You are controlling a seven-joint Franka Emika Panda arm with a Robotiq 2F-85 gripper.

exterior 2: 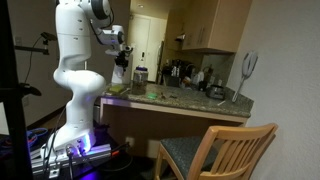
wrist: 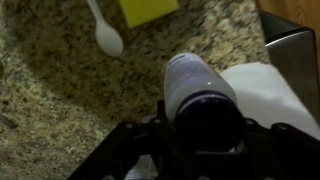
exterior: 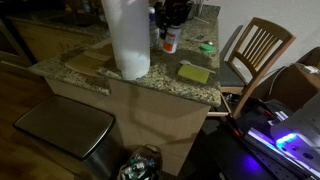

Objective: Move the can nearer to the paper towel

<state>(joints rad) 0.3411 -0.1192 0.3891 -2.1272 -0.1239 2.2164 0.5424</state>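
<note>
I will next turn my gripper and lower it toward the granite patch [exterior: 171, 65] between the paper towel [exterior: 128, 38] and the sponge, because the can it holds is still hanging above the counter.
The can [wrist: 196, 85] is pale silvery-grey with a dark top and sits between my gripper's fingers [wrist: 200, 128], which are shut on it. In an exterior view the gripper [exterior: 171, 14] holds the can [exterior: 170, 39] upright over the granite counter [exterior: 150, 82], just beside the paper towel [exterior: 128, 38]. The paper towel is a tall, thick white roll standing on the counter. In the wrist view its white surface [wrist: 268, 92] shows right next to the can. The arm and gripper [exterior 2: 120, 58] also show at the counter's end in an exterior view.
A yellow sponge block [exterior: 195, 72] and a small green object [exterior: 207, 46] lie on the counter. A white spoon [wrist: 105, 33] lies near the sponge [wrist: 148, 9]. A wooden chair [exterior: 255, 55] stands beside the counter and a metal bin [exterior: 65, 130] below it.
</note>
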